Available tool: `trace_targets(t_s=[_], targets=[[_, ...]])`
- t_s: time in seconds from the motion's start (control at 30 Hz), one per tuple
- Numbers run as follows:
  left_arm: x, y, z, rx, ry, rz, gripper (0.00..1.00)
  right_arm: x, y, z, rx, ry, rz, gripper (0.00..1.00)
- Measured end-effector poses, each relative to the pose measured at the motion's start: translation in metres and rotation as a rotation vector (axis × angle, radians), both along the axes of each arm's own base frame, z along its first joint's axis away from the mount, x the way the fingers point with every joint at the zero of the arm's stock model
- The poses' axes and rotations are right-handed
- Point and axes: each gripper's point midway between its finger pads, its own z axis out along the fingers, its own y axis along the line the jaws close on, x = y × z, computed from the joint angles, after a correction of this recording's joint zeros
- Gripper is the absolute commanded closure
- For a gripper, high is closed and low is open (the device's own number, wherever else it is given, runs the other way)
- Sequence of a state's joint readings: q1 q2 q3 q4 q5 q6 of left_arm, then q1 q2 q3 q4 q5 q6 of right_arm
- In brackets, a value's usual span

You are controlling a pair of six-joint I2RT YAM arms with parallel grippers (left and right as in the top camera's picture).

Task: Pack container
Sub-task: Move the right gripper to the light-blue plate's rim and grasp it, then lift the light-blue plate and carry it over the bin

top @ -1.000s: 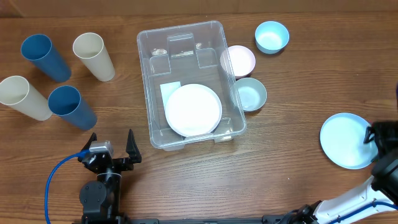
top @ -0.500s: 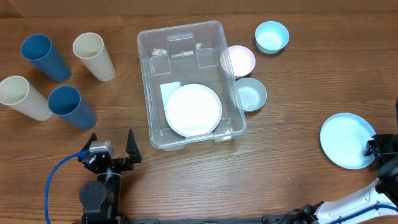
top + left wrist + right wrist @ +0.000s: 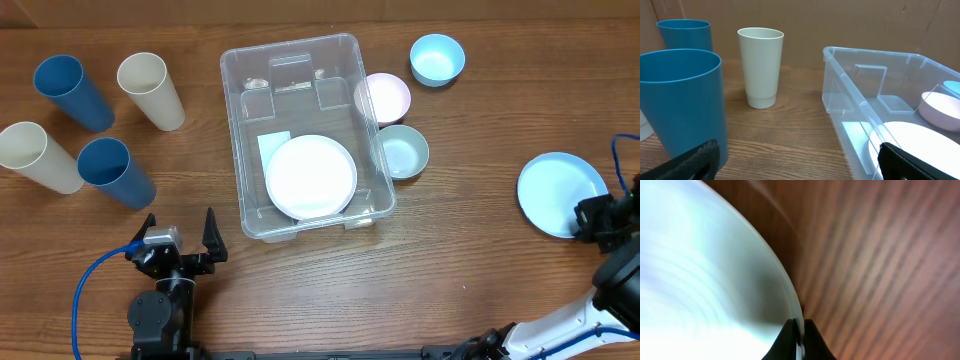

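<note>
My right gripper rises next, shifts to the left in the overhead view and lowers over the white plate (image 3: 311, 177) to release, since it lies uncovered in the container (image 3: 243, 140).
The clear container (image 3: 243, 140) stands mid-table with a white plate (image 3: 311, 177) lying in its near end; the left wrist view shows its far left corner (image 3: 840, 85). A light blue plate (image 3: 560, 192) lies at the far right. My right gripper (image 3: 590, 222) is shut on that plate's near rim, and in the right wrist view both fingertips (image 3: 798, 339) pinch the thin edge of the light blue plate (image 3: 700, 280). At the front left my left gripper (image 3: 180, 235) stands open and holds nothing, short of the container, its dark fingertips (image 3: 690, 162) at the bottom corners of its own view.
Two blue cups (image 3: 72, 90) (image 3: 115, 170) and two cream cups (image 3: 150, 90) (image 3: 38, 157) stand at the left. A pink bowl (image 3: 383, 98), a grey-green bowl (image 3: 403, 151) and a light blue bowl (image 3: 437, 58) sit just right of the container.
My right gripper has closed onto the light blue plate's rim and moved down and slightly toward the back; the plate has shifted a little. The left arm has not moved.
</note>
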State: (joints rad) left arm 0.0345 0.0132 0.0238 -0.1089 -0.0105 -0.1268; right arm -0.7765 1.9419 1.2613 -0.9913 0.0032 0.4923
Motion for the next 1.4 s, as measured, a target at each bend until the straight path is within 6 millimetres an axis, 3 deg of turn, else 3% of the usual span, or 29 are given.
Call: trace_targets(t_s=[0.13,0.27,0.47,0.67,0.87,0.93,1.0,1.07,1.2,1.27,1.4], targets=[[0.000,0.000,0.000,0.000,0.000,0.000,0.00,0.023,0.009,0.008,-0.011,-0.032,0.065,0.96],[0.000,0.000,0.000,0.000,0.000,0.000,0.00,0.061,0.022,0.035,-0.029,-0.081,0.171,0.96],[0.000,0.000,0.000,0.000,0.000,0.000,0.00,0.115,0.052,0.106,-0.088,-0.215,0.333,0.96],[0.000,0.000,0.000,0.000,0.000,0.000,0.00,0.137,0.096,0.173,-0.119,-0.363,0.477,0.96],[0.000,0.000,0.000,0.000,0.000,0.000,0.00,0.137,0.179,0.242,-0.073,-0.578,0.737,0.96],[0.000,0.000,0.000,0.000,0.000,0.000,0.00,0.133,0.216,0.262,-0.067,-0.641,0.851,0.96],[0.000,0.000,0.000,0.000,0.000,0.001,0.00,0.126,0.265,0.280,-0.046,-0.700,0.999,0.96],[0.000,0.000,0.000,0.000,0.000,0.000,0.00,0.118,0.309,0.283,-0.020,-0.716,1.128,0.96],[0.000,0.000,0.000,0.000,0.000,0.000,0.00,0.107,0.369,0.266,-0.024,-0.656,1.317,0.96],[0.000,0.000,0.000,0.000,0.000,0.001,0.00,0.105,0.386,0.253,-0.024,-0.621,1.373,0.96],[0.000,0.000,0.000,0.000,0.000,0.000,0.00,0.111,0.401,0.213,-0.016,-0.535,1.415,0.96]])
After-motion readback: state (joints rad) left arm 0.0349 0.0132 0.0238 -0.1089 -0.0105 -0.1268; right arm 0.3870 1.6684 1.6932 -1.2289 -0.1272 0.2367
